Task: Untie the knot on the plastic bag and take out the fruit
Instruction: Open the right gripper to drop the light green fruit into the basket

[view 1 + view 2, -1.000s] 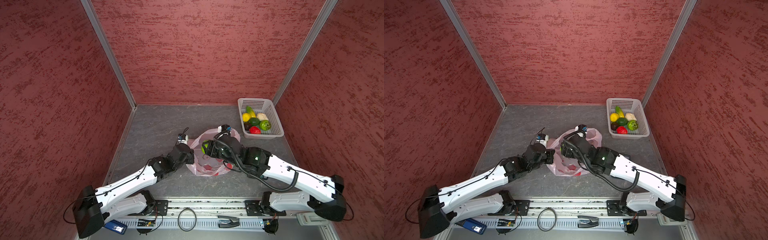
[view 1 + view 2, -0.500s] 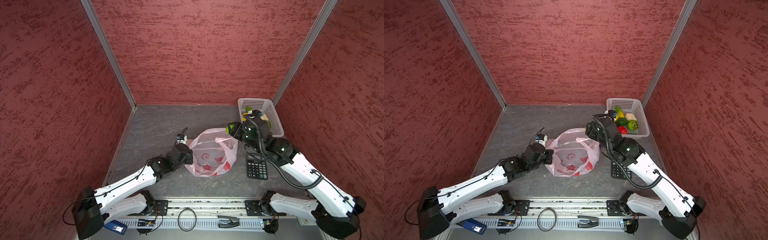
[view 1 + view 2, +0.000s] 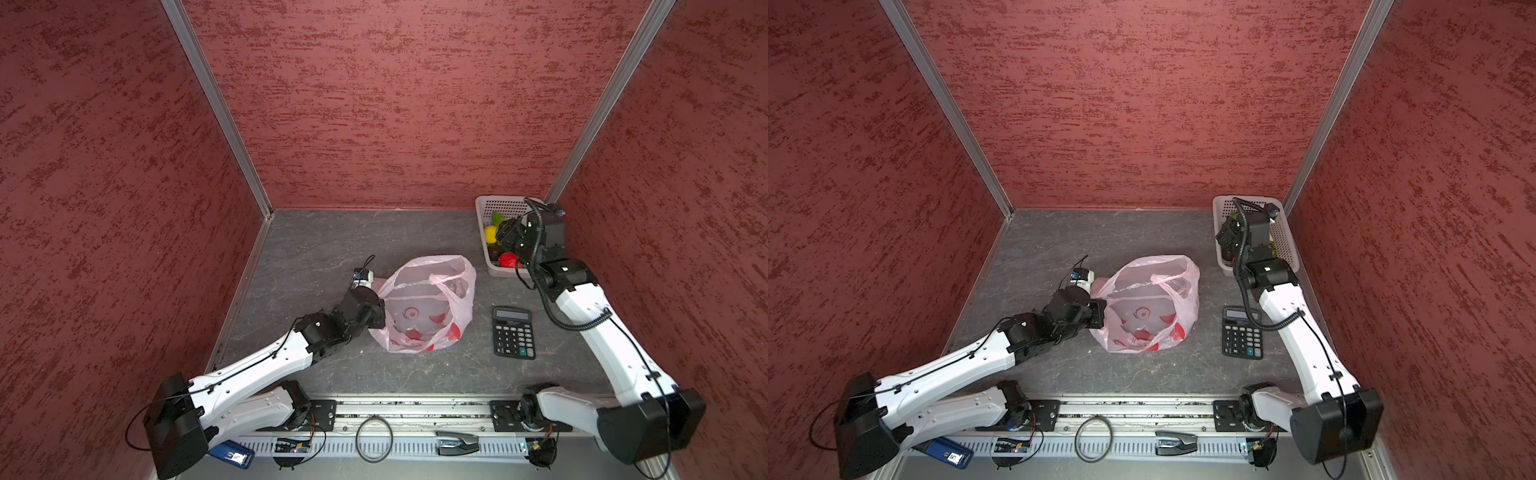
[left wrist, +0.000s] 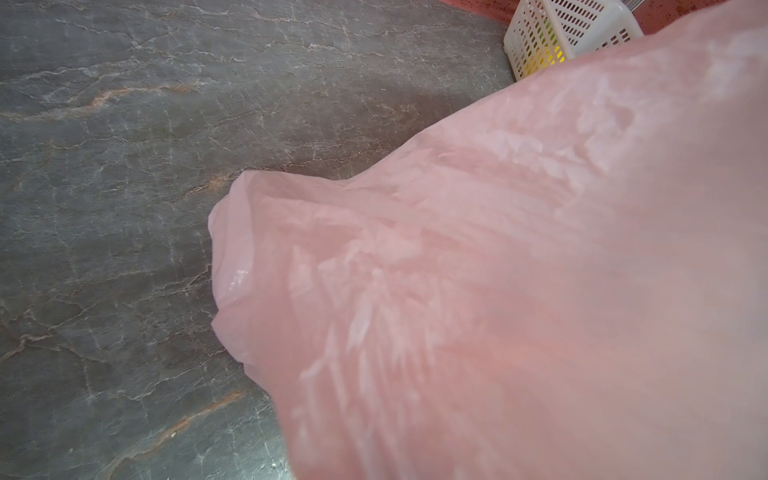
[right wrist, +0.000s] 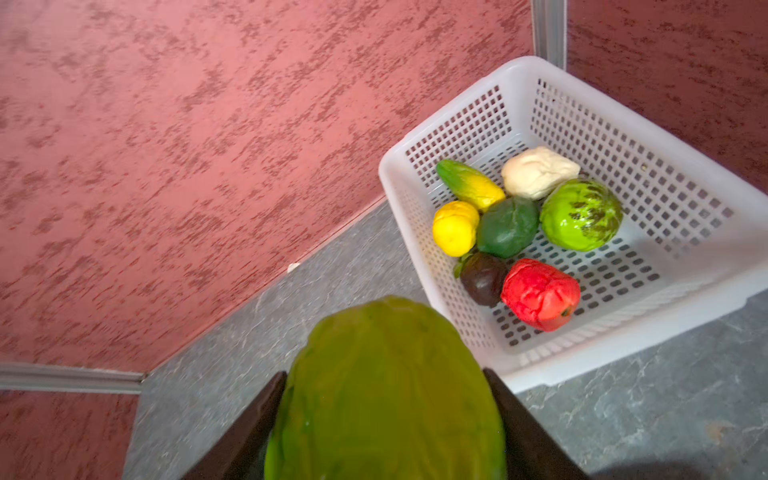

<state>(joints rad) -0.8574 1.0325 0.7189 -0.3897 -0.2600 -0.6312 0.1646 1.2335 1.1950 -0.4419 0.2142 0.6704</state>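
Observation:
The yellow-green fruit (image 5: 386,395) goes outward and down in my right gripper next, to the bare bottom at the basket's far end (image 5: 502,150) for release.
The pale pink plastic bag (image 3: 428,305) (image 3: 1148,309) lies mid-table, its mouth gaping open. The knot is out of view. My left gripper (image 3: 380,313) (image 3: 1100,311) is shut on the bag's left edge; in the left wrist view pink plastic (image 4: 498,291) covers the jaws. Over the near left corner of the white basket (image 3: 505,200) hangs my right gripper (image 3: 505,239) (image 5: 384,376), shut on a yellow-green fruit (image 5: 386,395). Several fruit lie in the basket (image 5: 623,345), among them a red one (image 5: 540,293), a bumpy green one (image 5: 582,216) and a yellow one (image 5: 455,228).
A black calculator (image 3: 513,332) (image 3: 1243,332) lies on the grey table between the bag and the right arm. The basket (image 3: 1219,204) stands in the back right corner against the red walls. Red walls close in three sides.
My right gripper has carried the yellow-green fruit from the bag to the basket, uncovering the calculator. The bag's mouth has stayed open. The left arm has not moved.

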